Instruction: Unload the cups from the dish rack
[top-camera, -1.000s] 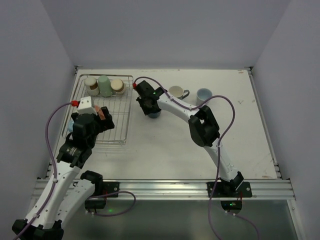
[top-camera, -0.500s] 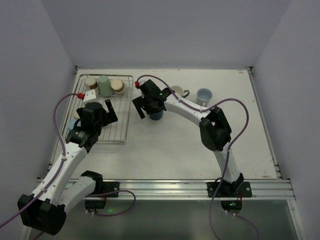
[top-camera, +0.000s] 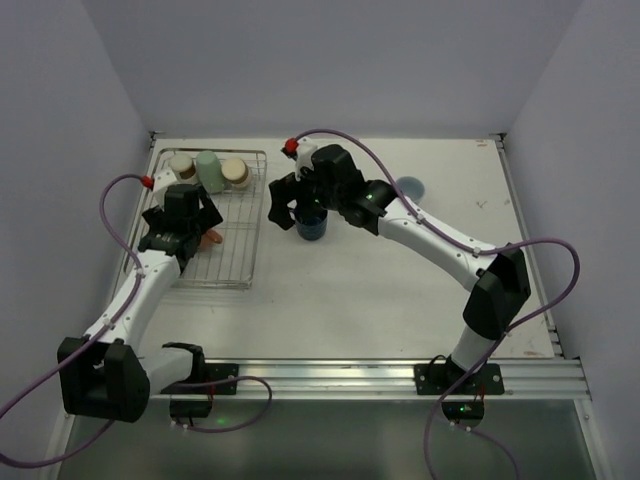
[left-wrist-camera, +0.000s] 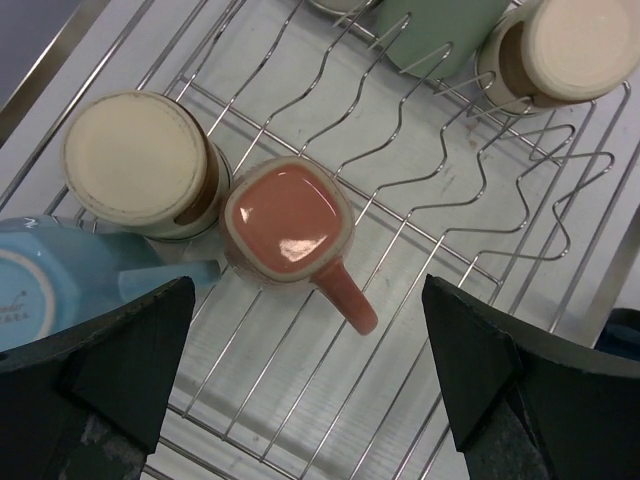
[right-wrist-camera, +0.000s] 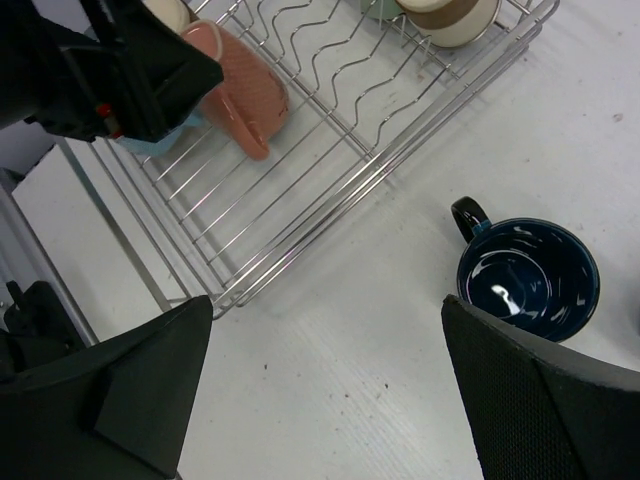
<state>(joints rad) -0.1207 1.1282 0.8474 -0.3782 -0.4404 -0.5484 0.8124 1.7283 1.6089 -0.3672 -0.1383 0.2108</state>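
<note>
My right gripper is to tilt toward my left gripper next and close on the cup's rim (right-wrist-camera: 272, 118), because the salmon-pink cup (right-wrist-camera: 245, 95) sits upside down with its base toward my left gripper.
The silver wire dish rack (top-camera: 232, 262) (left-wrist-camera: 470, 190) (right-wrist-camera: 330, 150) lies at the table's left. In it an upside-down salmon-pink cup (left-wrist-camera: 288, 220) (top-camera: 211, 238) (right-wrist-camera: 245, 95) sits beside a beige-and-brown cup (left-wrist-camera: 135, 160) and a light blue cup (left-wrist-camera: 40, 290). Mint green (top-camera: 208, 170) and beige cups (top-camera: 236, 172) stand at its far end. My left gripper (left-wrist-camera: 310, 370) (top-camera: 186, 228) hovers open above the salmon-pink cup, holding nothing. A navy cup (right-wrist-camera: 528, 275) (top-camera: 312, 226) stands upright on the table right of the rack. My right gripper (right-wrist-camera: 330, 390) (top-camera: 293, 205) is open high above it, not touching.
Another light blue cup (top-camera: 410, 187) on the table at the back is partly hidden behind my right arm. The rack's right rim (right-wrist-camera: 400, 150) runs between the navy cup and the salmon-pink cup. Grey walls close in the left, back and right sides.
My right gripper has opened, let go of the navy cup and drawn back from it. My left arm has reached farther over the rack, above the salmon-pink cup.
</note>
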